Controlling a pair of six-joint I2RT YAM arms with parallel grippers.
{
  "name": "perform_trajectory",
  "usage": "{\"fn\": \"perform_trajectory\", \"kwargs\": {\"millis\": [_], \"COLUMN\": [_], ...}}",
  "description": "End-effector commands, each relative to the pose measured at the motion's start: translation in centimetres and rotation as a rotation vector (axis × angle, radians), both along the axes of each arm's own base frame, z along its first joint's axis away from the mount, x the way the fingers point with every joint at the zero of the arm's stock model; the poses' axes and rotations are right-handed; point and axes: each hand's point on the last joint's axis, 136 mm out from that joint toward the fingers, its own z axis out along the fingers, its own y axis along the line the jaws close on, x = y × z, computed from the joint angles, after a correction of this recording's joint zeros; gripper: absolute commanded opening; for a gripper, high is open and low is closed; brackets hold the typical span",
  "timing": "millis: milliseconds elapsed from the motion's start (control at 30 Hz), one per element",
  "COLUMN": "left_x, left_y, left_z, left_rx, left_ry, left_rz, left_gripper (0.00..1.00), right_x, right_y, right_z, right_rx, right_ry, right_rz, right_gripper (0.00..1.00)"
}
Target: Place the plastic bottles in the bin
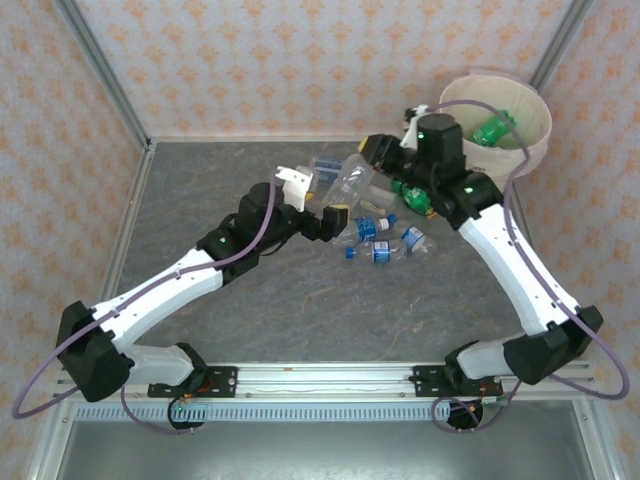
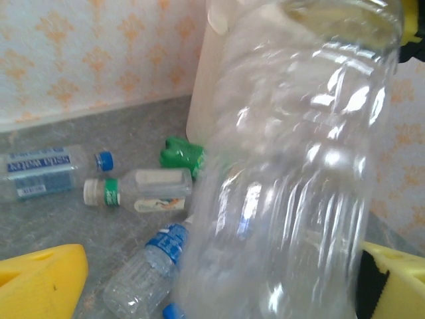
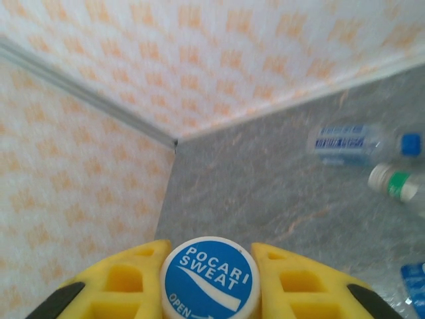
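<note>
I need to swing my right gripper over the bin's opening [image 1: 490, 108] next and let go of the clear bottle [image 1: 350, 180], because my left gripper is open and the bottle is free of it.
A large clear plastic bottle [image 1: 350, 180] hangs in the air between my two grippers. My right gripper [image 3: 211, 282] is shut on its neck, and the blue-and-white cap [image 3: 211, 276] sits between the yellow fingers [image 3: 123, 282]. In the top view this gripper [image 1: 373, 150] is beside the bin [image 1: 540, 115]. My left gripper [image 1: 335, 213] is open, and in its wrist view its yellow fingers [image 2: 40, 282] stand wide on either side of the bottle's body [image 2: 292, 186]. More bottles [image 1: 378, 232] lie on the table below. A green bottle [image 1: 492, 131] lies inside the bin.
Loose bottles on the grey table: a blue-capped one [image 2: 50, 173], a white-capped one [image 2: 139, 189], a blue-labelled one [image 2: 143, 269] and a green one [image 2: 182, 153]. The bin's wall [image 2: 206, 93] rises behind them. Papered walls close the table's back and sides.
</note>
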Motion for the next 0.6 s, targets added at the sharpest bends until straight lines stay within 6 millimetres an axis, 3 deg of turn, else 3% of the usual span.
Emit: {"fn": "perform_trajectory", "kwargs": {"millis": [0, 200, 367, 567], "left_x": [0.2, -0.2, -1.2, -1.6], "left_y": [2.4, 4.3, 4.3, 4.9], "left_z": [3.9, 5.0, 4.9, 4.3], "left_rx": [-0.063, -0.075, -0.088, -0.078], "left_ry": [-0.074, -0.094, -0.087, -0.066], "left_rz": [0.113, 0.172, 0.136, 0.149], "left_gripper": [0.99, 0.99, 0.99, 0.99], "right_x": [-0.2, 0.4, 0.7, 1.7], "right_y": [-5.7, -14.7, -21.4, -27.3], "right_z": [5.6, 9.3, 11.2, 11.5], "right_rx": [0.033, 0.058, 0.084, 0.094], "right_ry": [-0.132, -0.224, -0.291, -0.342], "right_rz": [-0.181, -0.463, -0.697, -0.964], "right_gripper": [0.22, 0.19, 0.2, 0.2]}}
